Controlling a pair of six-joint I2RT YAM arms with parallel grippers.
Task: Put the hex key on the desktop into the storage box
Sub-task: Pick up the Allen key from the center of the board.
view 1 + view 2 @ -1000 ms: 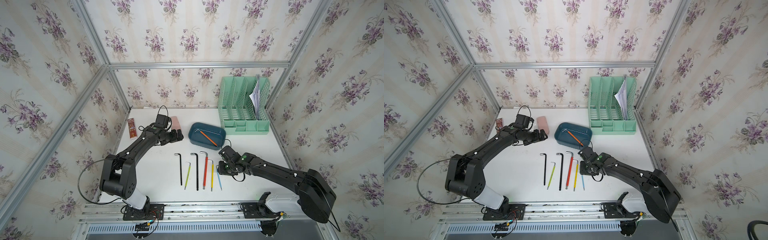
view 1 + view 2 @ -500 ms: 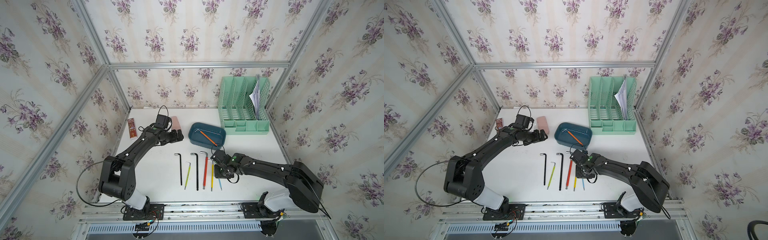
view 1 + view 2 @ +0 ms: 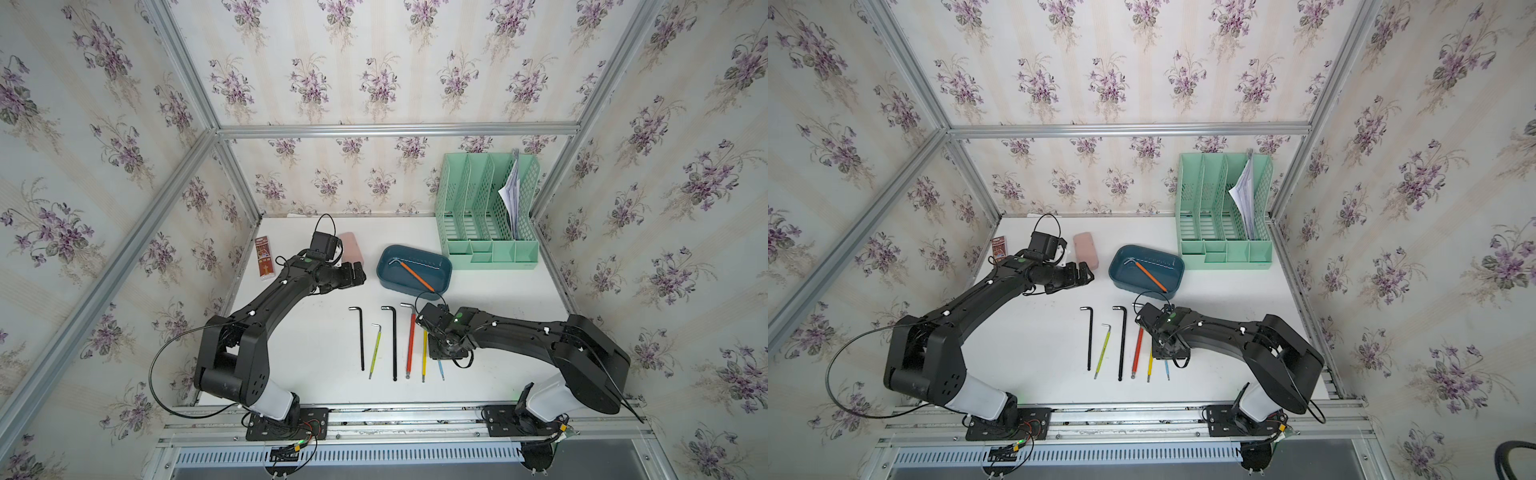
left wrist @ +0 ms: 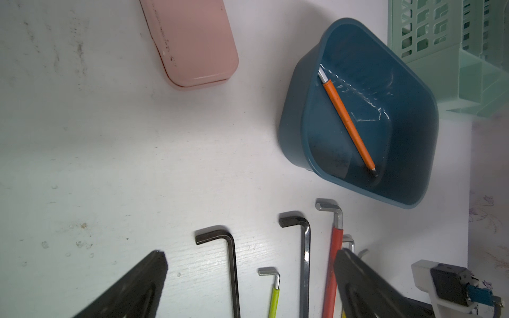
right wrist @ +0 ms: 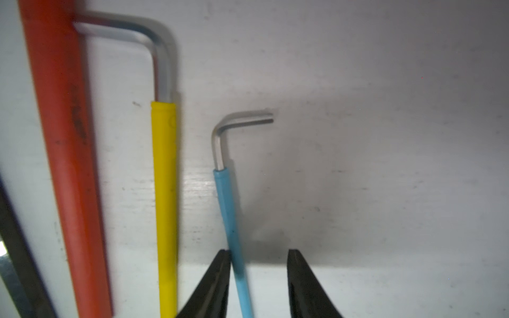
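The right gripper next moves toward the yellow hex key (image 5: 164, 192) and closes on the blue sleeve (image 5: 231, 230) near the bend, the sleeve now being against the finger beside that key.
Several hex keys lie in a row on the white desktop (image 3: 311, 332): two black, a green, a red (image 5: 63, 151), a yellow (image 5: 164, 192) and a small blue hex key (image 5: 228, 206) (image 3: 441, 370). My right gripper (image 5: 259, 254) (image 3: 442, 353) points down over the blue one. Its jaws are open and straddle the blue shaft, which lies against one finger (image 5: 220, 272). The teal storage box (image 3: 446, 266) (image 4: 292, 132) holds an orange hex key (image 3: 415, 276) (image 4: 348, 121). My left gripper (image 3: 357, 274) (image 4: 250, 256) hangs open and empty to the left of the box.
A pink case (image 3: 351, 245) lies behind the left gripper. A mint-green file organiser (image 3: 486, 249) with papers stands at the back right, close to the box. A small brown packet (image 3: 264, 259) lies by the left wall. Aluminium rails border the desktop.
My right gripper has moved toward the front edge and dropped over the blue hex key, its jaws narrowing slightly. The left arm has shifted slightly.
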